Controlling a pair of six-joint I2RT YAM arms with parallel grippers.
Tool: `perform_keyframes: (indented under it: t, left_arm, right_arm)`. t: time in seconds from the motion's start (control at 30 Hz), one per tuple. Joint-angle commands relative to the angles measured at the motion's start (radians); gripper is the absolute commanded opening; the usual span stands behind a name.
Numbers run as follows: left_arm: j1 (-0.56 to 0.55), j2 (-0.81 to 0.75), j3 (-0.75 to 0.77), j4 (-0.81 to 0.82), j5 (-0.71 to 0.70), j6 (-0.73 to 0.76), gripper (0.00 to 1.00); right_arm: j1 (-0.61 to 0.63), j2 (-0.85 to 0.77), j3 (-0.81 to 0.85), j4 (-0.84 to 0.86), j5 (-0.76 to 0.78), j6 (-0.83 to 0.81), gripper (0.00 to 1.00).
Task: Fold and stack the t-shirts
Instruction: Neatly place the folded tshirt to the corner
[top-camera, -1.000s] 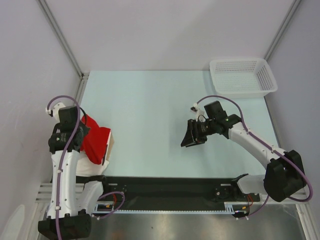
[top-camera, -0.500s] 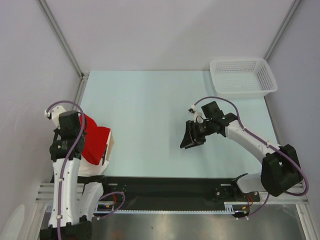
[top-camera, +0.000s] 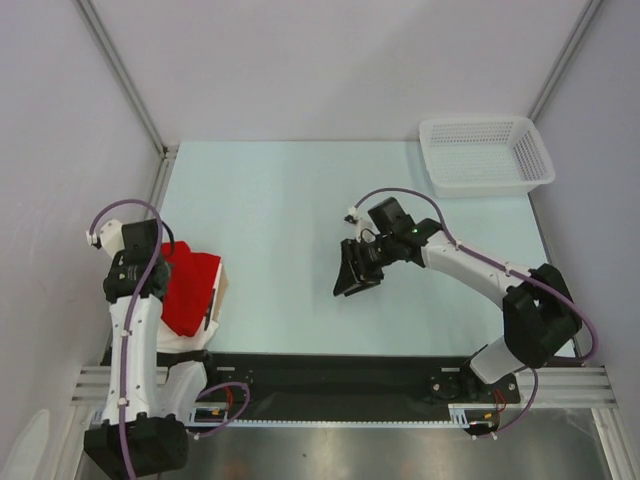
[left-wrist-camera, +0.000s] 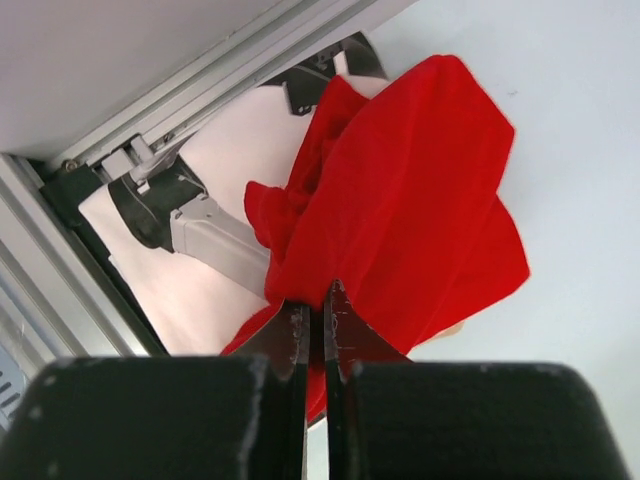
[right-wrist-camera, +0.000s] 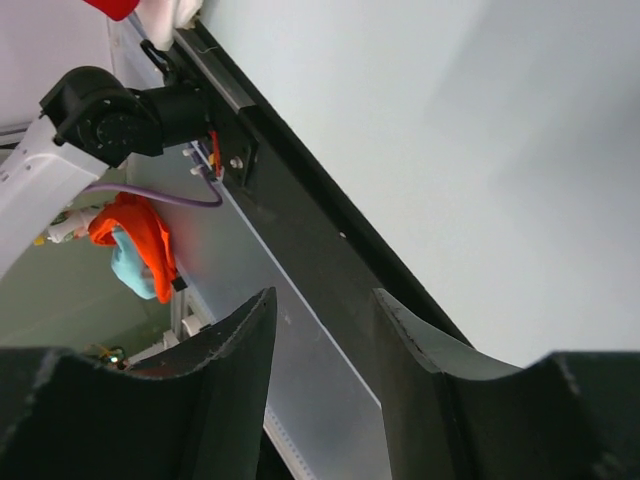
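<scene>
My left gripper holds the red t-shirt (top-camera: 192, 290) and next needs to carry it off the folded white t-shirt to the bare tabletop on the right in the top view. It should release it there.
A bright red t-shirt (top-camera: 192, 290) hangs bunched at the table's near left corner, over a folded white t-shirt. My left gripper (top-camera: 160, 268) is shut on an edge of the red cloth. In the left wrist view the red t-shirt (left-wrist-camera: 400, 200) drapes away from the left gripper (left-wrist-camera: 313, 302), whose fingers pinch a fold. My right gripper (top-camera: 350, 280) hovers over the middle of the table, open, with nothing between its fingers. In the right wrist view the right gripper (right-wrist-camera: 320, 300) points at the table's near edge.
A white mesh basket (top-camera: 440, 168) stands at the far right corner. A black rail (top-camera: 340, 370) runs along the near edge between the arm bases. Orange and blue cloth (right-wrist-camera: 135, 245) lies off the table beyond the rail.
My right arm has swung left towards the table's middle, its jaws a little wider. The left gripper has shifted slightly with the red cloth still held.
</scene>
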Motion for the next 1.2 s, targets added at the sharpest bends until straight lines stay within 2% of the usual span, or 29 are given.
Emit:
perform_keyframes:
  t: [0.0, 0.23, 0.47, 0.57, 0.67, 0.73, 0.83, 0.87, 1.0, 1.17]
  left_arm:
    - [0.047, 0.017, -0.044, 0.014, 0.023, -0.051, 0.00]
    - [0.126, 0.011, -0.131, 0.038, 0.041, -0.126, 0.00]
    - [0.288, 0.051, -0.150, 0.092, 0.113, -0.071, 0.00]
    - [0.301, 0.043, -0.134, 0.086, 0.130, -0.063, 0.00]
    - [0.299, 0.037, -0.110, 0.075, 0.256, -0.072, 0.00]
    - [0.264, 0.034, -0.102, 0.087, 0.387, -0.080, 0.00]
    - [0.163, -0.001, -0.085, 0.167, 0.490, -0.106, 0.00]
    - [0.091, -0.016, -0.076, 0.232, 0.542, -0.118, 0.00]
    - [-0.093, -0.049, 0.004, 0.327, 0.549, -0.159, 0.00]
    - [-0.303, 0.072, 0.212, 0.330, 0.612, -0.147, 0.00]
  right_arm:
    - [0.030, 0.030, 0.055, 0.073, -0.014, 0.064, 0.49]
    - [0.038, 0.041, 0.061, 0.013, -0.004, 0.027, 0.48]
    - [0.039, 0.048, 0.073, -0.056, 0.009, -0.020, 0.48]
    - [0.038, 0.053, 0.067, -0.053, 0.006, -0.020, 0.48]
    - [0.038, 0.056, 0.061, -0.038, 0.002, -0.014, 0.48]
    - [0.038, 0.053, 0.063, -0.036, 0.006, -0.009, 0.48]
    - [0.035, 0.041, 0.064, -0.038, 0.015, -0.009, 0.48]
    - [0.030, 0.029, 0.072, -0.051, 0.022, -0.009, 0.48]
    - [-0.001, -0.008, 0.092, -0.099, 0.078, -0.025, 0.48]
    - [-0.091, -0.071, 0.109, -0.159, 0.125, -0.035, 0.50]
